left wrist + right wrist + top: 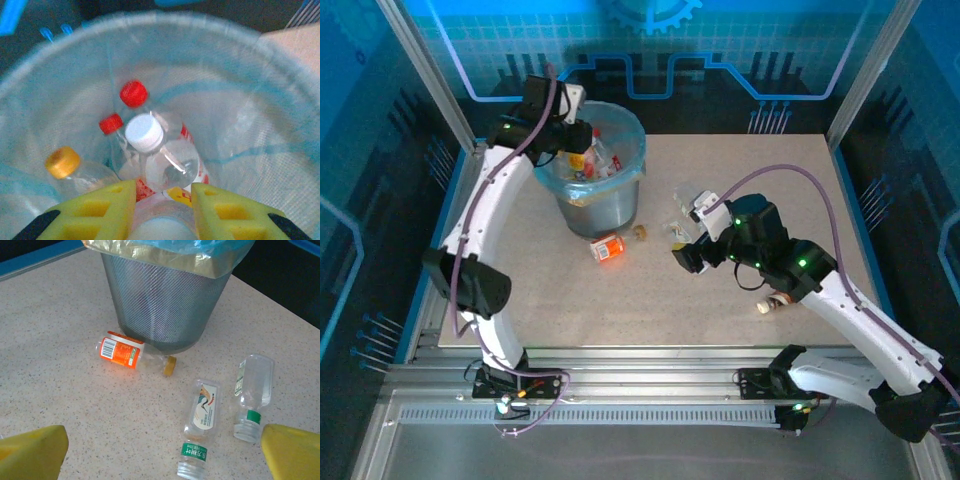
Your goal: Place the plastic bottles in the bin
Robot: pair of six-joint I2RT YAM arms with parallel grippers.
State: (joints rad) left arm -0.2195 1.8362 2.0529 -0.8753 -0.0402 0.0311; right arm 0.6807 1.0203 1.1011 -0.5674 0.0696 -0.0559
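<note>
The bin's opening is below the yellow fingers of my left gripper. My left gripper will go down toward the bottles inside the bin and let go of the clear plastic bottle.
The grey mesh bin [605, 205] with its light-blue bag stands at the back left. My left gripper [572, 138] hangs over its mouth. In the left wrist view the left gripper [163, 200] is shut on a clear plastic bottle [162, 225] with a pale cap, held between the yellow fingers [100, 210]. Below it, inside the bin [260, 100], lie several bottles: a white-capped one [144, 132], two red-capped [133, 93] and a yellow-capped one [62, 162]. My right gripper [692, 232] [165, 452] is open above two clear bottles [202, 415] [254, 390] with whitish caps lying on the table.
An orange-labelled bottle [122, 352] [608, 247] lies on its side against the foot of the bin [165, 300]. Another small bottle [778, 300] lies beside the right forearm. Metal frame posts stand at the table's back corners.
</note>
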